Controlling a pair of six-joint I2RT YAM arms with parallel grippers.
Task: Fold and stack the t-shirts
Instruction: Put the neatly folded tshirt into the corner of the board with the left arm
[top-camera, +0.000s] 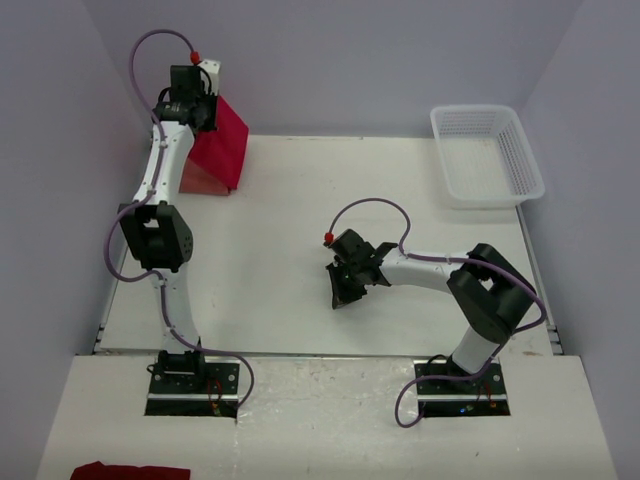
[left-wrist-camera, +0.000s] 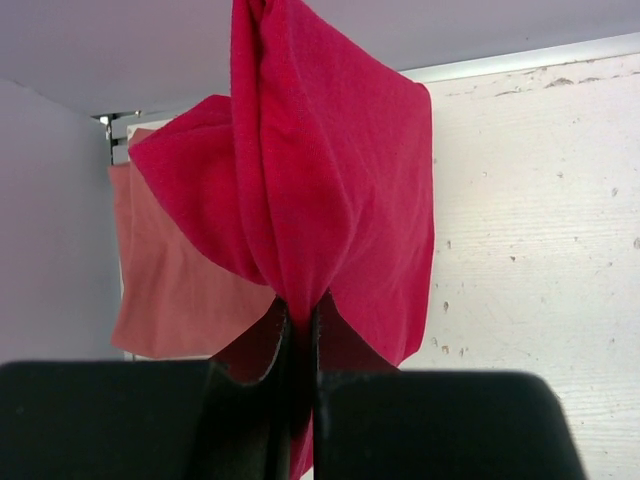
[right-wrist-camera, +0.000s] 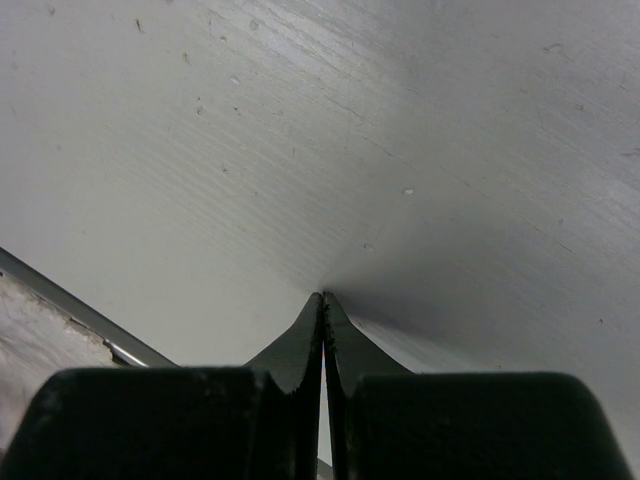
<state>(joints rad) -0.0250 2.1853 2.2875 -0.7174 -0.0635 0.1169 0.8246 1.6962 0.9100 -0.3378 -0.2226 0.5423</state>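
The robot next needs to move its left gripper down and to the left in the wrist view to free the bright red t-shirt's cloth, because the salmon-red t-shirt (top-camera: 200, 180) (left-wrist-camera: 170, 285) lies below it on that side.
The bright red t-shirt (top-camera: 228, 140) (left-wrist-camera: 340, 180) hangs bunched at the far left corner of the table, and my left gripper (top-camera: 206, 120) (left-wrist-camera: 300, 312) is shut on its gathered cloth. Below it lies the paler salmon-red t-shirt (top-camera: 200, 180) (left-wrist-camera: 170, 285), flat on the table and partly covered by the hanging one. My right gripper (top-camera: 345, 292) (right-wrist-camera: 323, 298) is at the table's middle, shut on nothing, with its tips down against the white surface.
A white lattice basket (top-camera: 520, 150) stands at the far right corner. The table's far edge rail (left-wrist-camera: 115, 135) runs close behind the shirts. A dark red piece of cloth (top-camera: 130, 470) lies on the near ledge, left of the arm bases.
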